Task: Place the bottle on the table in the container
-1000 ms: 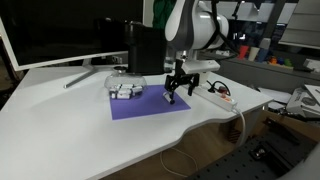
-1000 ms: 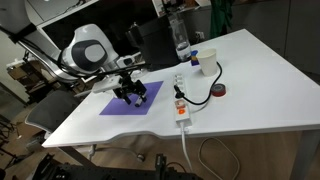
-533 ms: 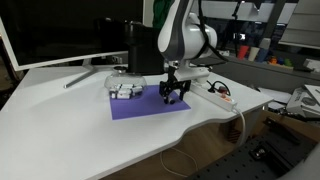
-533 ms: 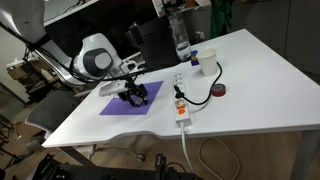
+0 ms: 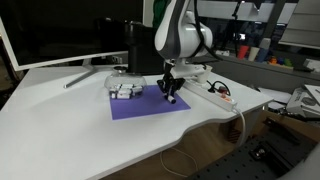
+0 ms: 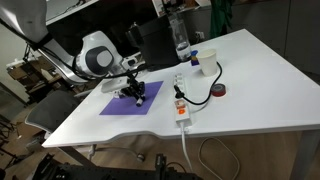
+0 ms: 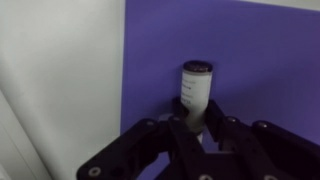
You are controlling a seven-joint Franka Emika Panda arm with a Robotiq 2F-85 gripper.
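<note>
The bottle is still outside the clear tub. Next, my gripper will lift off the purple mat, move over the tub and lower the bottle onto its pale items.
A small bottle with a dark cap and a white label is held up just above the purple mat in the wrist view. My gripper is shut on its lower part, one finger on each side. In both exterior views the gripper is down at the mat and the bottle shows in its jaws. The container is a low clear tub with pale items in it, at the mat's far corner just beside the gripper.
A white power strip with a black cable lies next to the mat. A monitor stands behind. A tall clear bottle, a white cup and a red roll stand farther along the table.
The gripper has come down onto the mat and its jaws have gone from open to shut around the small bottle.
</note>
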